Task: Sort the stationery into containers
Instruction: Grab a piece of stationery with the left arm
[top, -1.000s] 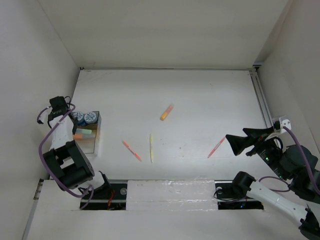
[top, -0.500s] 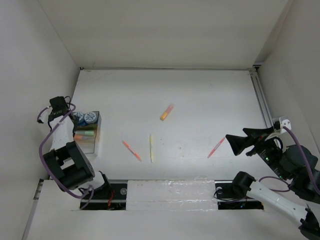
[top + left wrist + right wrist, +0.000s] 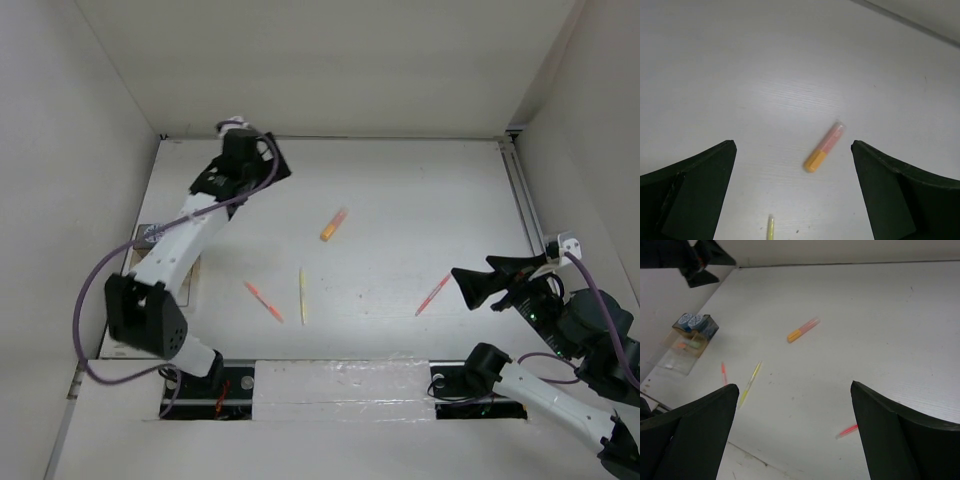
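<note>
The orange highlighter lies slanted in the wrist view, so my left gripper needs to swing to the right in the top view, then turn and lower to the orange highlighter's middle [image 3: 333, 224] [image 3: 824, 146].
My left gripper [image 3: 277, 170] hangs open and empty over the back left of the table, in its wrist view [image 3: 792, 145] looking down on an orange highlighter [image 3: 824, 147] that lies loose on the table [image 3: 333, 224]. An orange-red pen [image 3: 264, 301], a yellow pen [image 3: 302, 296] and a pink pen [image 3: 433, 294] lie nearer the front. The tray [image 3: 687, 342] at the left holds two blue-and-white cylinders [image 3: 692, 320] and two highlighters [image 3: 690, 345]; from above my left arm mostly hides it. My right gripper [image 3: 462, 285] is open and empty beside the pink pen [image 3: 847, 431].
White walls close in the table [image 3: 420, 190] at the back and both sides. A rail [image 3: 520, 200] runs along the right edge. The left arm stretches diagonally over the left side of the table.
My left arm has swung from the tray at the left up to the back of the table, and its gripper has opened. The right arm has not moved.
</note>
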You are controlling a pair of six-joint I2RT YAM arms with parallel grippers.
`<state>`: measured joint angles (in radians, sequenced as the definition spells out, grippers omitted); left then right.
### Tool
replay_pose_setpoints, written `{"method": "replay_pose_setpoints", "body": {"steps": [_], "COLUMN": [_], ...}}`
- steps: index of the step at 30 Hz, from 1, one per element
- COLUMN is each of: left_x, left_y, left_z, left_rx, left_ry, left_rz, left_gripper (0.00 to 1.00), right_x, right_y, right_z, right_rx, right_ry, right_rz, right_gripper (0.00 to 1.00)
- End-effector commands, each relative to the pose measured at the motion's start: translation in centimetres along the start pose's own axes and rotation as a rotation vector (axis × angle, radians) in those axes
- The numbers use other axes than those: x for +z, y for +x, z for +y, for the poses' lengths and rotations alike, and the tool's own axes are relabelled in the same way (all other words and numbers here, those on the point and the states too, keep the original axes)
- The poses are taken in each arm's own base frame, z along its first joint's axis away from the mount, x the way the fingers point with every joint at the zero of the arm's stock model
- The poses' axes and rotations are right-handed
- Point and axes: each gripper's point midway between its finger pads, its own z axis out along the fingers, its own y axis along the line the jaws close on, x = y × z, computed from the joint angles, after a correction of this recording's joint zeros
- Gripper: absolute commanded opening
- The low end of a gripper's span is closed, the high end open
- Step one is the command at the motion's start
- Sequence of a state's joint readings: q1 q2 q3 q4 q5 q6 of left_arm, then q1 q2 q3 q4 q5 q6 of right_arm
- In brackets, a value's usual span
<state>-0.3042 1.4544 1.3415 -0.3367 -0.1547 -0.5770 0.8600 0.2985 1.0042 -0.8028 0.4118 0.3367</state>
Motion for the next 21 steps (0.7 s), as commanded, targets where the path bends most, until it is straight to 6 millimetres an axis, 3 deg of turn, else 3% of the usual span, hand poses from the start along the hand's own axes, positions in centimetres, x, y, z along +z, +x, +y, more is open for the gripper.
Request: {"method": "replay_pose_setpoints", "body": {"steps": [1,3,4,5,6,7,8,10,12,21], "left_x": [3.0,4.1,5.8,6.5,7.0,7.9,9.5,10.4,11.6,13.4], "left_y": [4.7,5.6,7.7,8.6,8.1,8.7,11.3,11.7,14.0,17.8], "left_z": [-6.3,-9.2,-10.5,-10.9,-12.4,-12.8,-12.7,-13.9,-13.5,-9.9], "left_rx": [0.275,0.350,0.399,0.431,0.425,0.427,0.445,0.474,0.507,0.569], "left_ry": [0.124,0.182,0.203,0.231,0.262,0.273,0.273,0.293,0.244,0.121], "left_rz": [0.115,0.101,0.121,0.150,0.144,0.161,0.233,0.240,0.281,0.373], "left_gripper": [1.00,1.00,1.00,1.00,1.00,1.00,1.00,1.00,1.00,0.97], "right_x": [-0.1,-0.3,-0.5,-0.5,-0.5,-0.5,-0.5,-0.7,-0.7,-0.1], "right_y": [-1.1,-1.3,-1.4,-1.4,-1.4,-1.4,-1.4,-1.5,-1.5,-0.9], "right_z": [0.2,0.0,0.0,0.0,0.0,0.0,0.0,-0.1,-0.1,0.2], "right_rx": [0.015,0.029,0.033,0.033,0.033,0.033,0.033,0.036,0.037,0.024], "right_ry": [-0.007,-0.002,-0.005,-0.005,-0.005,-0.005,-0.005,-0.008,-0.008,-0.008], "right_rz": [-0.034,-0.046,-0.054,-0.054,-0.054,-0.054,-0.054,-0.062,-0.062,-0.034], "right_gripper": [1.00,1.00,1.00,1.00,1.00,1.00,1.00,1.00,1.00,1.00]}}
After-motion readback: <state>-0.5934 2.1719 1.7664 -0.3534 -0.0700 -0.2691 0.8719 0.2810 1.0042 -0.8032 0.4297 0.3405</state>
